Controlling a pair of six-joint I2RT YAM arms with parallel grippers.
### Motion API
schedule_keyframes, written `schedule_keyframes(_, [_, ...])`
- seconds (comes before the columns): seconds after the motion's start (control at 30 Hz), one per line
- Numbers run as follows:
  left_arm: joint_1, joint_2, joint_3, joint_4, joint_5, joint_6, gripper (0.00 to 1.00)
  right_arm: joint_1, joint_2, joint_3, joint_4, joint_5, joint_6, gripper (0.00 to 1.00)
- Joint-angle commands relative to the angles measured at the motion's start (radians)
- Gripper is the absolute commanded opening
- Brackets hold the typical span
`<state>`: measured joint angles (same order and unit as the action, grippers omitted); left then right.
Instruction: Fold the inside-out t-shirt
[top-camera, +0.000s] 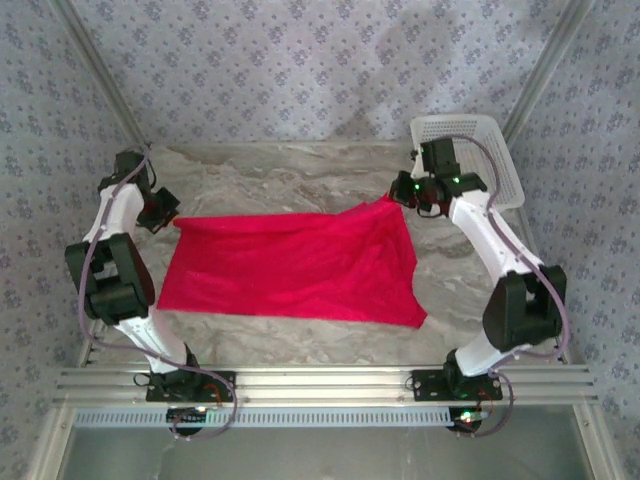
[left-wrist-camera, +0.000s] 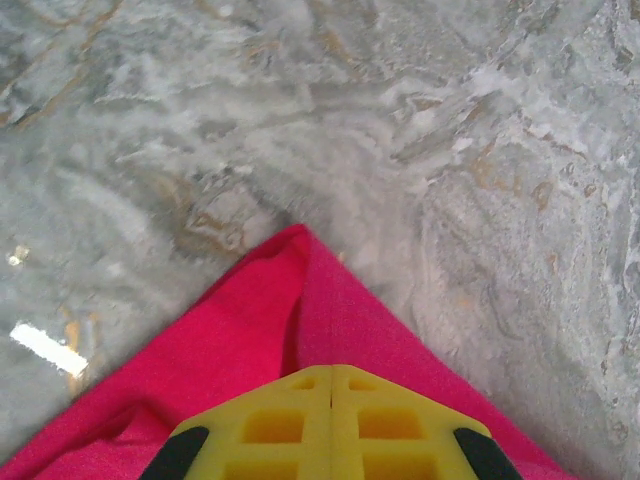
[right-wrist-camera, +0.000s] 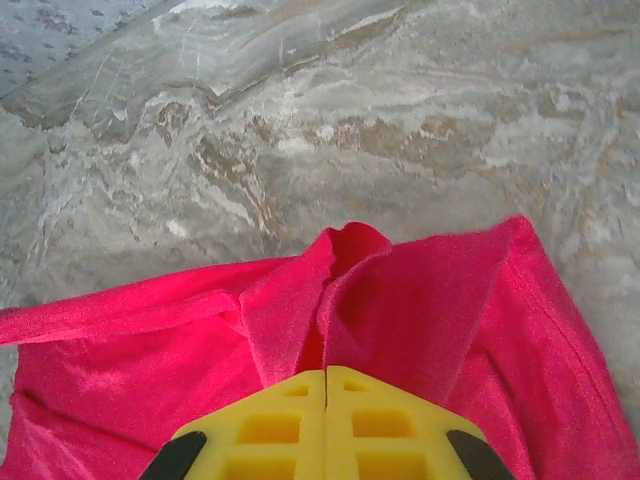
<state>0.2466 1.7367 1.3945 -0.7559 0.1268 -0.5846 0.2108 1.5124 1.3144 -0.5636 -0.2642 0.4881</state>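
Observation:
The held corner in my left gripper should next go back and down and be released, since flat cloth short of this side's near corner lies back and below.
The bright red t-shirt (top-camera: 290, 265) lies spread across the middle of the marble table, its far edge stretched between the two grippers. My left gripper (top-camera: 165, 215) is shut on the shirt's far left corner; in the left wrist view that corner (left-wrist-camera: 300, 300) comes to a point just beyond the closed yellow fingers (left-wrist-camera: 330, 375). At the far right, my right gripper (top-camera: 412, 195) is shut on the other corner, where the cloth (right-wrist-camera: 400, 290) bunches and folds up ahead of the yellow fingers (right-wrist-camera: 327, 378). No white tag is visible.
A white mesh basket (top-camera: 470, 140) stands at the back right, right behind the right arm. Patterned walls close in the table on three sides. An aluminium rail (top-camera: 320, 380) runs along the near edge by the arm bases.

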Motion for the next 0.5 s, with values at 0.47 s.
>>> schedule_keyframes(0.47, [0.059,-0.193,-0.249,0.008,-0.087,-0.025,0.00,-0.024,-0.397,-0.435,-0.098,0.044,0.020,0.00])
